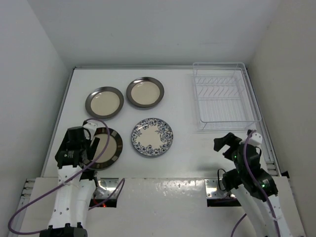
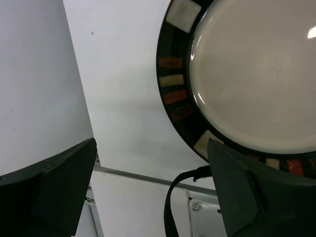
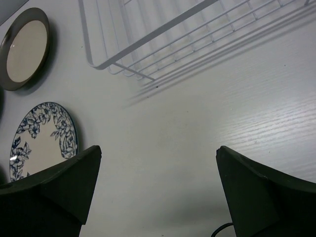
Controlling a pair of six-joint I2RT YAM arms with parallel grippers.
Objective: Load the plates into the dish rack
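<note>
The right gripper brings its fingers down and to the left in the top view next, to the blue floral plate's clear rack-side rim (image 1: 170,140) (image 3: 70,138).
Two cream plates with dark grey rims (image 1: 104,102) (image 1: 145,92) lie flat at the back left. The blue floral plate (image 1: 152,137) lies in the middle. The brown banded plate (image 1: 108,146) lies at the front left, partly under my left gripper (image 1: 85,148), which is open; it fills the upper right of the left wrist view (image 2: 247,79), with its rim beside the right finger (image 2: 256,197). The white wire dish rack (image 1: 223,96) stands empty at the back right. My right gripper (image 1: 226,143) is open above bare table in front of the rack (image 3: 197,29).
White walls close in the table on the left, back and right. A metal rail (image 2: 148,178) runs along the near table edge. A purple cable (image 1: 98,163) loops from the left arm over the banded plate.
</note>
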